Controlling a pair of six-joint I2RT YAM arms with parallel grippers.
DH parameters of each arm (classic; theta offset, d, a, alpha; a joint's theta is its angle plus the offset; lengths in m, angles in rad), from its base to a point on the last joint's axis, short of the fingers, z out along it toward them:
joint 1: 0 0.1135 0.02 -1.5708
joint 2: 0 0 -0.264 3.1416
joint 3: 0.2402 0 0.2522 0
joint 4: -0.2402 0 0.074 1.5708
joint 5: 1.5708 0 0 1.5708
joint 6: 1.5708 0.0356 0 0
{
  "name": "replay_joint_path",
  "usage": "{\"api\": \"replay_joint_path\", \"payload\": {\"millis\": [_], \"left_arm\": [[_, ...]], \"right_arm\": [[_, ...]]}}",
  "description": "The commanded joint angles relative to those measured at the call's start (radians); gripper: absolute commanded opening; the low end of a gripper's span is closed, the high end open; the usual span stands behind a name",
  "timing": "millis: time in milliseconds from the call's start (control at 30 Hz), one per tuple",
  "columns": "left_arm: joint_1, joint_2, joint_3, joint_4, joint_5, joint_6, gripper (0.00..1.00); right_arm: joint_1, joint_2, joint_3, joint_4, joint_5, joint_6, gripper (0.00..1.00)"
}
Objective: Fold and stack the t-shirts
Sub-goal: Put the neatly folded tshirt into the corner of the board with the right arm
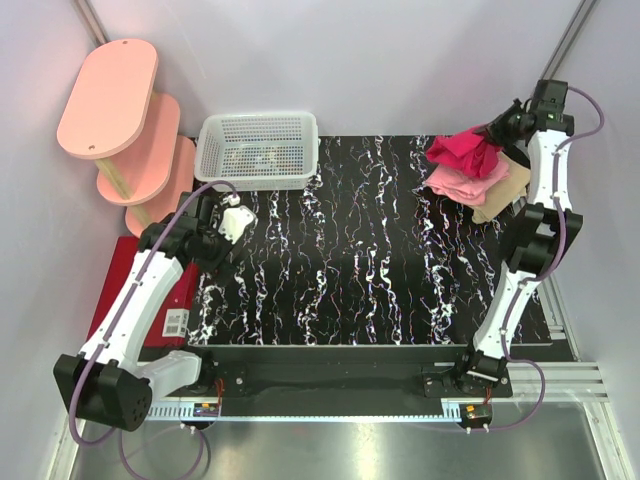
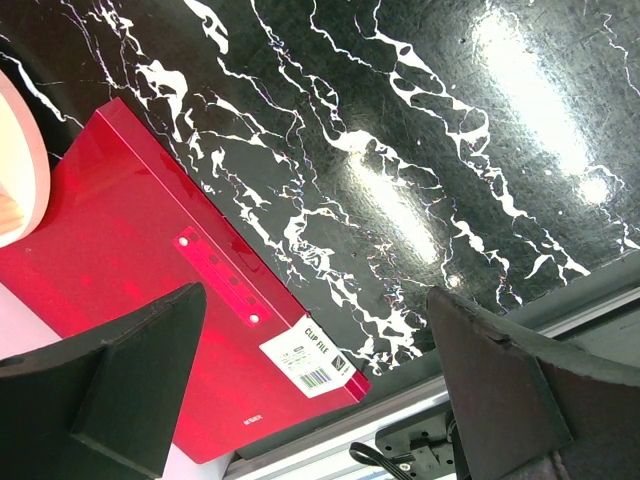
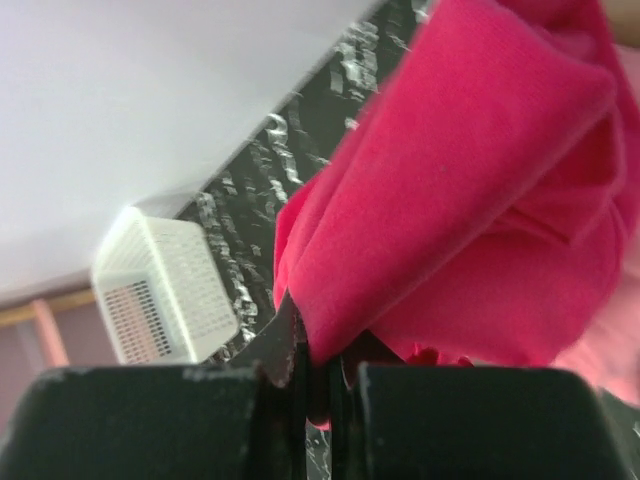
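Note:
I should next lower my right gripper, bring it back over the tan t-shirt and tip it downward, because the magenta-red t-shirt (image 1: 464,150) (image 3: 470,190) hangs bunched above the folded light pink one.
A bright magenta-red t-shirt (image 1: 464,150) hangs bunched at the table's far right corner, pinched by my right gripper (image 1: 497,131), which is shut on it. In the right wrist view the same magenta-red t-shirt (image 3: 470,190) fills much of the right half of the frame, and a fold of it is clamped at the right gripper (image 3: 320,375). Under it lies a folded light pink t-shirt (image 1: 468,185) on a tan one (image 1: 508,192). At the left edge of the table, my left gripper (image 1: 232,222) stands open and empty. From the left wrist camera, the left gripper (image 2: 315,390) hovers above the mat's edge.
A white mesh basket (image 1: 258,148) stands at the back left of the black marbled mat (image 1: 370,260). A flat red clip file (image 2: 140,300) lies beside the mat at the left. Pink oval shelves (image 1: 120,110) rise in the far left corner.

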Motion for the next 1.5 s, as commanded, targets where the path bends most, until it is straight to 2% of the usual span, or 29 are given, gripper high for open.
{"api": "replay_joint_path", "payload": {"millis": [0, 133, 333, 367, 433, 567, 667, 733, 767, 800, 867, 900, 1000, 1167, 1267, 1367, 1467], "left_arm": [[0.005, 0.011, 0.03, 0.029, 0.019, 0.004, 0.99], [0.005, 0.012, 0.034, 0.029, 0.02, 0.001, 0.99], [0.005, 0.008, 0.048, 0.025, 0.023, 0.004, 0.99], [0.005, 0.009, 0.051, 0.025, 0.025, -0.002, 0.99], [0.005, 0.014, 0.065, 0.022, 0.032, -0.004, 0.99], [0.005, 0.012, 0.083, 0.015, 0.042, -0.004, 0.99], [0.005, 0.014, 0.092, 0.012, 0.043, -0.005, 0.99], [0.005, 0.011, 0.091, 0.011, 0.046, -0.005, 0.99], [0.005, 0.011, 0.091, 0.011, 0.049, -0.004, 0.99], [0.005, 0.009, 0.088, 0.009, 0.049, -0.005, 0.99], [0.005, 0.008, 0.083, 0.011, 0.051, -0.005, 0.99], [0.005, 0.009, 0.08, 0.009, 0.052, -0.005, 0.99], [0.005, 0.003, 0.073, 0.011, 0.051, -0.004, 0.99], [0.005, -0.008, 0.056, 0.011, 0.048, 0.004, 0.99], [0.005, -0.005, 0.06, 0.011, 0.057, -0.001, 0.99], [0.005, -0.005, 0.075, 0.009, 0.066, -0.005, 0.99], [0.005, 0.009, 0.085, 0.011, 0.071, -0.014, 0.99]], "right_arm": [[-0.007, -0.154, -0.08, -0.001, 0.103, -0.025, 0.0], [-0.033, -0.174, -0.172, -0.009, 0.178, -0.023, 0.0], [-0.04, -0.116, -0.237, -0.059, 0.182, -0.028, 0.0], [-0.039, -0.105, -0.249, -0.067, 0.185, -0.025, 0.02], [-0.04, -0.056, -0.28, -0.079, 0.168, -0.022, 0.14], [-0.039, 0.02, -0.337, -0.106, 0.18, -0.008, 0.25], [-0.039, 0.009, -0.406, -0.106, 0.25, 0.026, 0.24], [-0.039, -0.034, -0.448, -0.103, 0.325, 0.068, 0.29], [-0.04, -0.048, -0.456, -0.103, 0.347, 0.097, 0.32], [-0.04, -0.061, -0.464, -0.103, 0.362, 0.113, 0.46], [-0.042, -0.103, -0.469, -0.103, 0.381, 0.133, 0.6], [-0.042, -0.114, -0.466, -0.104, 0.38, 0.15, 0.74], [-0.042, -0.158, -0.426, -0.104, 0.352, 0.148, 0.87], [-0.042, -0.261, -0.331, -0.109, 0.318, 0.144, 0.89], [-0.043, -0.293, -0.266, -0.109, 0.236, 0.153, 0.87], [-0.031, -0.275, -0.217, -0.075, 0.095, 0.164, 0.86], [-0.019, -0.166, -0.148, -0.034, -0.036, 0.187, 0.84]]}}
